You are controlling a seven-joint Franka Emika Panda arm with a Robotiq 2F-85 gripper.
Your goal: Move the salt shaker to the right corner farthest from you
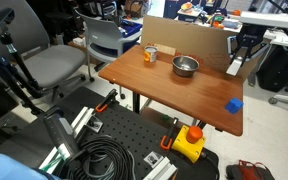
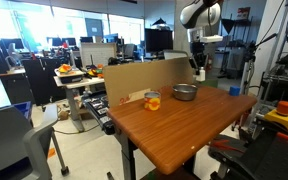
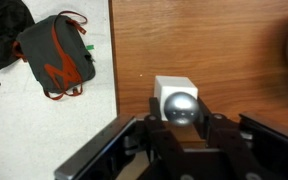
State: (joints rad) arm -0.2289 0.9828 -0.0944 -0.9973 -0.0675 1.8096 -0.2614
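My gripper should next move down slightly to the wood near the table's far corner and release the salt shaker, because the salt shaker already hangs over that spot.
My gripper [image 3: 181,128] is shut on the salt shaker [image 3: 170,88], a small white body with a round metal top, and holds it over the reddish-brown wooden tabletop [image 3: 214,45] close to its edge. In both exterior views the gripper [image 1: 241,55] [image 2: 199,62] hangs over a far corner of the table [image 1: 174,95] [image 2: 184,125], with the shaker [image 1: 234,67] [image 2: 200,73] below the fingers. The shaker does not touch the wood.
A metal bowl [image 1: 185,66] [image 2: 184,92] and an orange-labelled can [image 1: 150,54] [image 2: 152,100] stand on the table. A blue cube [image 1: 234,104] lies near an edge. A cardboard panel [image 1: 184,38] [image 2: 139,78] lines one side. A red-grey bag [image 3: 56,55] lies on the floor.
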